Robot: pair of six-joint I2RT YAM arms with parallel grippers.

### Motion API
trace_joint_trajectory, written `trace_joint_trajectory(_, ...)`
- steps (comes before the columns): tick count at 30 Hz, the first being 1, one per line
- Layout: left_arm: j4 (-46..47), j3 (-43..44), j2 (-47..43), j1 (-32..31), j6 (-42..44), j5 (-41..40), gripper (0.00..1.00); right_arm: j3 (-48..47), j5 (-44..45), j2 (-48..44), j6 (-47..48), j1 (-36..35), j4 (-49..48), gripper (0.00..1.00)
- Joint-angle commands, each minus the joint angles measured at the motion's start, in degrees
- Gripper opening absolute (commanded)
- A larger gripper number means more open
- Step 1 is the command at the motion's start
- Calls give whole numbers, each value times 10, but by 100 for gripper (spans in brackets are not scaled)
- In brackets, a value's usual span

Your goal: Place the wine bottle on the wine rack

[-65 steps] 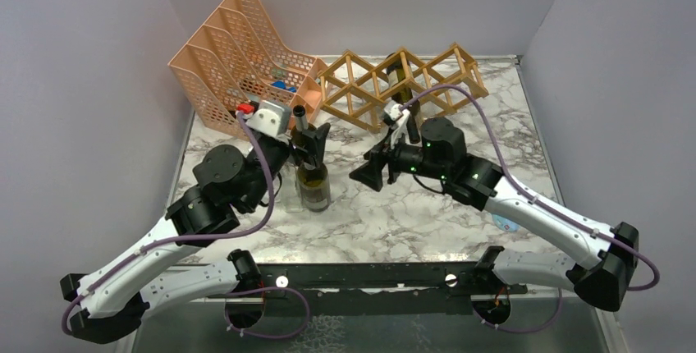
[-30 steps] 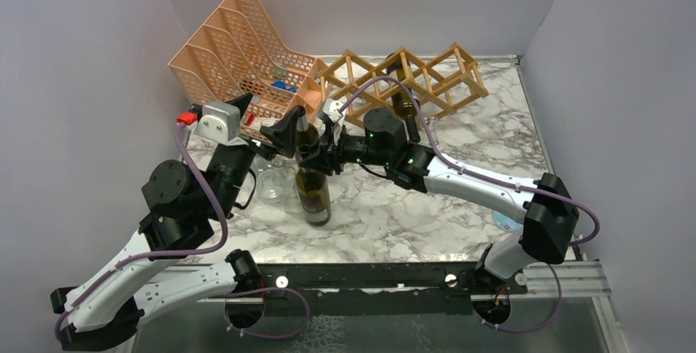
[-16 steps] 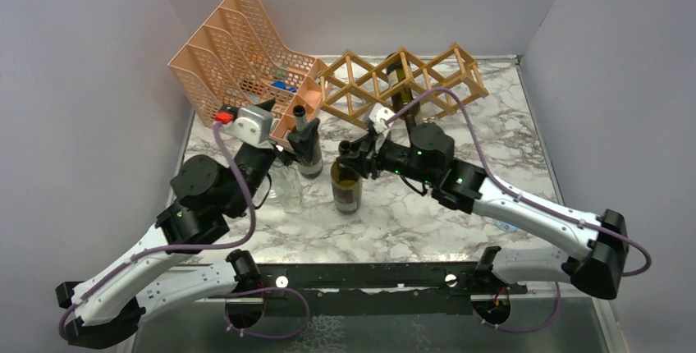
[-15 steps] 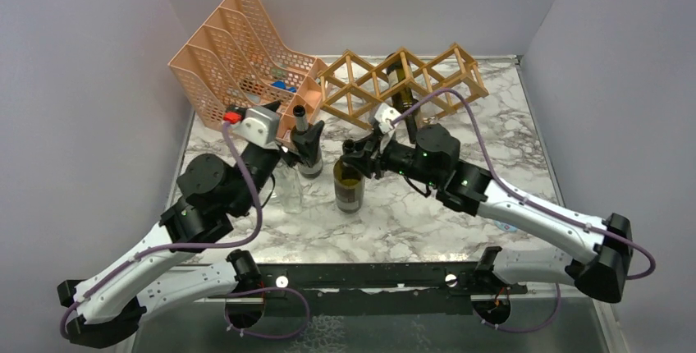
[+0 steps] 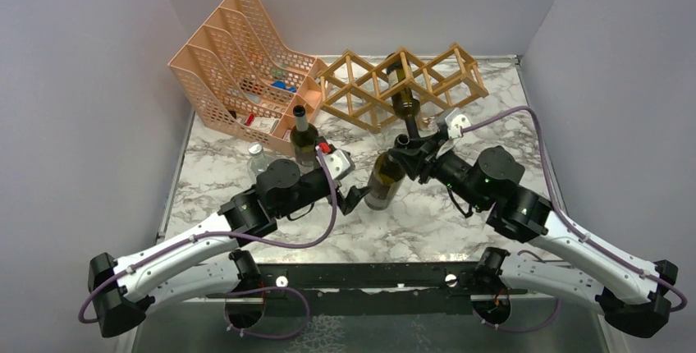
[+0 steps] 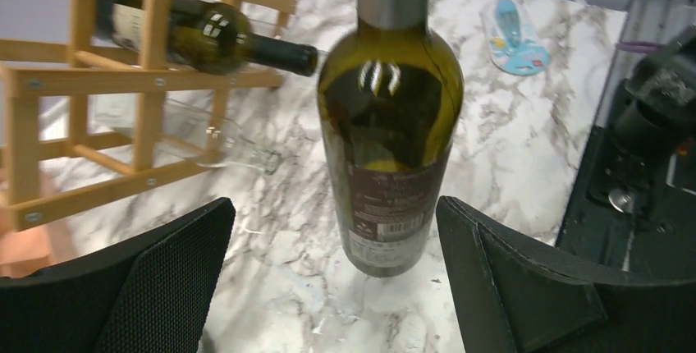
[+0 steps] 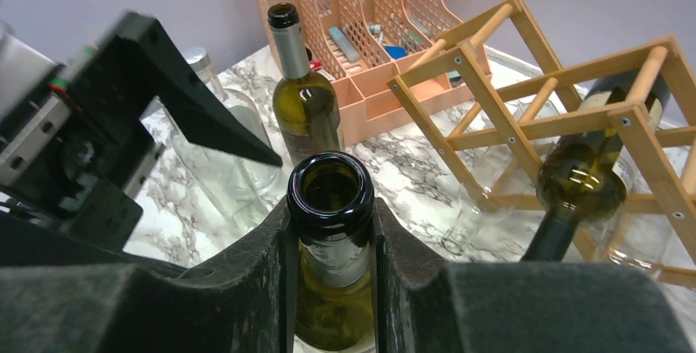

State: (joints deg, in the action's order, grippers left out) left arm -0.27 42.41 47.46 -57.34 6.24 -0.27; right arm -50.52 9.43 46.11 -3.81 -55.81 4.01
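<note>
The left gripper moves toward the right in the top view and closes around the bottle's labelled body (image 5: 382,184) (image 6: 392,182) next, since my right gripper covers the bottle's neck.
My right gripper (image 5: 404,146) is shut on the neck of a dark green wine bottle (image 5: 381,185), which leans with its base toward the lower left. In the right wrist view the fingers (image 7: 271,271) clamp the neck just under the open mouth of the bottle (image 7: 331,190). My left gripper (image 5: 354,199) stands open beside the bottle's base. Its pads (image 6: 156,279) flank the bottle (image 6: 390,131) without touching it. The wooden wine rack (image 5: 427,74) stands behind, with another bottle (image 5: 403,97) lying in one cell.
A peach perforated organizer (image 5: 238,49) stands at the back left. A second upright green bottle (image 5: 303,136) and a clear glass bottle (image 5: 258,158) stand in front of it. A clear bottle (image 6: 205,135) lies in the rack's lower cell. A small blue-white item (image 6: 513,33) lies on the marble.
The right gripper has carried the bottle right and tilted it. The left arm has dropped low and swung right, its open gripper now by the bottle's base.
</note>
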Motion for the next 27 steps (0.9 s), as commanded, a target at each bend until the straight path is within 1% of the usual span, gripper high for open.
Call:
trace_joint_trajectory(1, 85, -40, 15, 0, -28, 106, 99, -29, 24, -36, -15, -2, -8, 1)
trace_joint_trajectory(7, 185, -89, 48, 0, -57, 136, 99, -64, -23, -52, -5, -2, 28, 1)
trace_joint_trajectory(11, 203, -94, 85, 0, -51, 180, 99, -75, -75, -54, 3, -1, 42, 1)
trace_joint_trajectory(16, 226, -90, 113, 2, -40, 208, 99, -78, -143, -64, 17, -2, 43, 1)
trace_joint_trajectory(23, 262, -89, 125, 8, -27, 321, 99, -97, -248, -73, 29, -1, 55, 1)
trace_joint_trajectory(27, 278, -93, 124, 8, -28, 394, 99, -103, -293, -79, 27, -1, 48, 1)
